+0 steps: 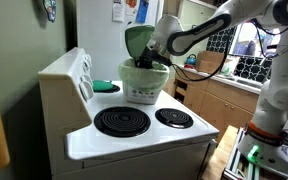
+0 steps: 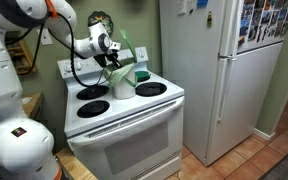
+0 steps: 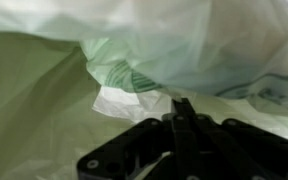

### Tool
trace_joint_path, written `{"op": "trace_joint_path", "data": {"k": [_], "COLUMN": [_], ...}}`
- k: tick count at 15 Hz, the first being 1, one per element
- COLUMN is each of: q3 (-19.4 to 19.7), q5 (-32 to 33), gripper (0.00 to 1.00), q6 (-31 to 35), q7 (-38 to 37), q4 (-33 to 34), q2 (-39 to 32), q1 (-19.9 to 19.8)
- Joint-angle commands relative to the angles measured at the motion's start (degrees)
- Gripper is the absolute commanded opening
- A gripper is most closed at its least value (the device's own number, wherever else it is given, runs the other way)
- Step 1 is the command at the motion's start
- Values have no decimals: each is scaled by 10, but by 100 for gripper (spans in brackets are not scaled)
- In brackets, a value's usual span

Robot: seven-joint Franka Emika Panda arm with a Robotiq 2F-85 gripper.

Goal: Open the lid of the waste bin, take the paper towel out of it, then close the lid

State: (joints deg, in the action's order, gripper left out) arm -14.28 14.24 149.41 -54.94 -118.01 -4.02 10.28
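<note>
Next, my gripper lifts up and back out of the bin (image 1: 142,90) to release the paper towel over the empty rear burner, as that lies back from my gripper.
The waste bin (image 1: 142,90) stands between the burners of the white stove; it also shows in an exterior view (image 2: 123,86). Its dark green lid (image 1: 137,40) is tipped up open behind the rim, also seen in an exterior view (image 2: 127,47). My gripper (image 1: 150,63) reaches down into the bin's mouth. In the wrist view the pale green liner (image 3: 34,90) fills the picture, and the white paper towel (image 3: 124,103) lies crumpled in it. The gripper (image 3: 182,106) has its fingers together, with the tips at the wad's edge, seemingly pinching it.
A flat bright-green object (image 1: 106,87) lies on the stove beside the bin. Burners lie on either side of it. The stove's back panel (image 1: 82,72) rises close by. A white fridge (image 2: 219,70) stands beside the stove.
</note>
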Motion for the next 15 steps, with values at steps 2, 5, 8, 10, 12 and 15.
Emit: {"op": "trace_joint_path", "data": {"k": [2, 5, 8, 10, 12, 15], "q3": [15, 12, 3, 2, 28, 59], "q5": [-9, -10, -38, -110, -216, -353], "gripper": [0, 0, 0, 0, 0, 0], "q6": [-6, -3, -2, -17, -33, -95], "q7": [0, -1, 18, 65, 142, 239], "q4": [3, 1, 0, 5, 12, 28], "q2": [21, 68, 127, 164, 190, 215], "q1": [18, 20, 19, 27, 68, 121]}}
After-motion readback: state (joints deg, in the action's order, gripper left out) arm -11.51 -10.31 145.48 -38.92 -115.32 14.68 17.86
